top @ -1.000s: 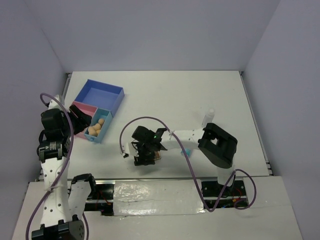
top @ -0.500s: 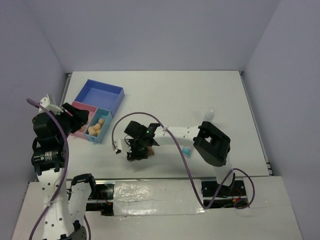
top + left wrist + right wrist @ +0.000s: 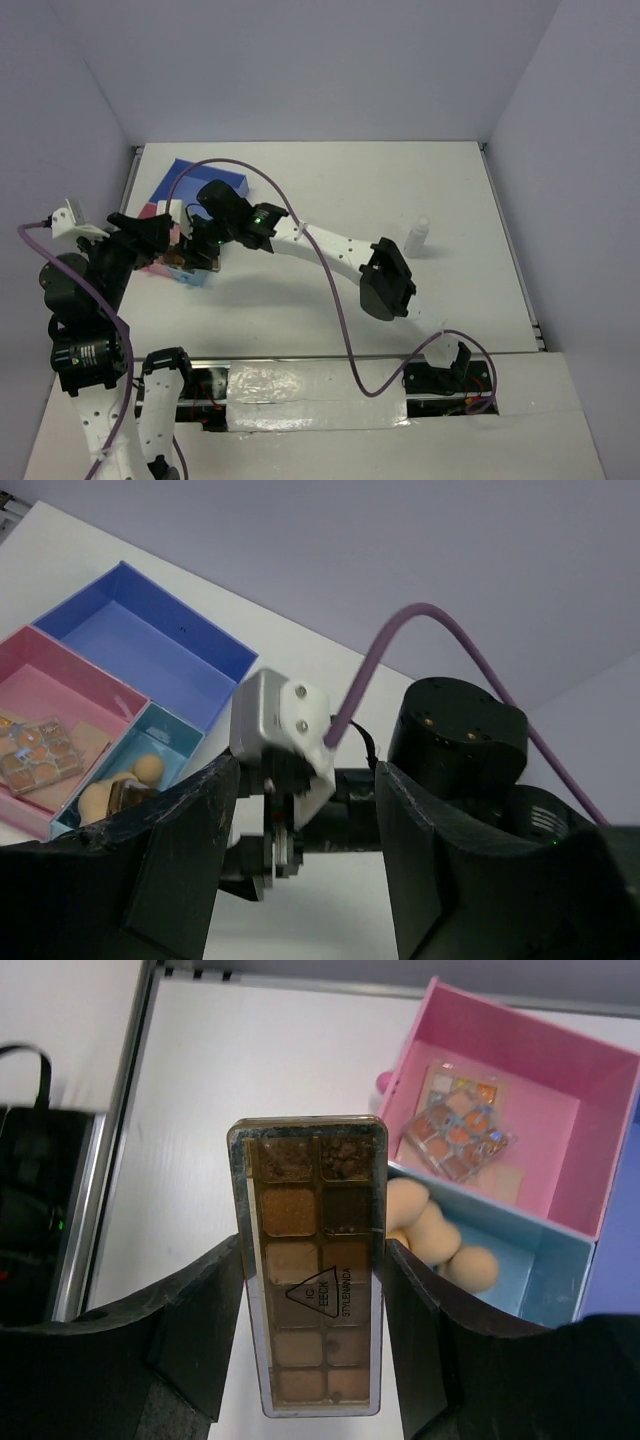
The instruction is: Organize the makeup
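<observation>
The pink compartment's far end (image 3: 558, 1150) is outward of my right gripper and below it, so next my right gripper should swing outward with a turn, then go down and release the palette there.
My right gripper (image 3: 312, 1260) is shut on a long brown eyeshadow palette (image 3: 310, 1200) and holds it above the table by the tray's near corner (image 3: 186, 260). The tray's pink compartment (image 3: 560, 1080) holds a multicolour palette (image 3: 458, 1128) lying on a beige flat piece. The teal compartment (image 3: 540, 1260) holds peach sponges (image 3: 440, 1240). The blue compartment (image 3: 200, 180) shows nothing inside. My left gripper (image 3: 300, 880) is open and empty, just left of the tray in the top view (image 3: 150, 235). A small white bottle (image 3: 417, 236) stands at the right. The tube is hidden.
In the left wrist view the right arm's wrist camera (image 3: 285, 730) and purple cable (image 3: 420, 630) fill the gap between the left fingers (image 3: 170, 860). The right arm's elbow (image 3: 385, 285) hangs over the table's middle. The table's metal left rim (image 3: 120, 1160) runs close by.
My right arm has swung left from the table's front middle to the tray, carrying the brown palette. My left arm has pulled back and lifted a little.
</observation>
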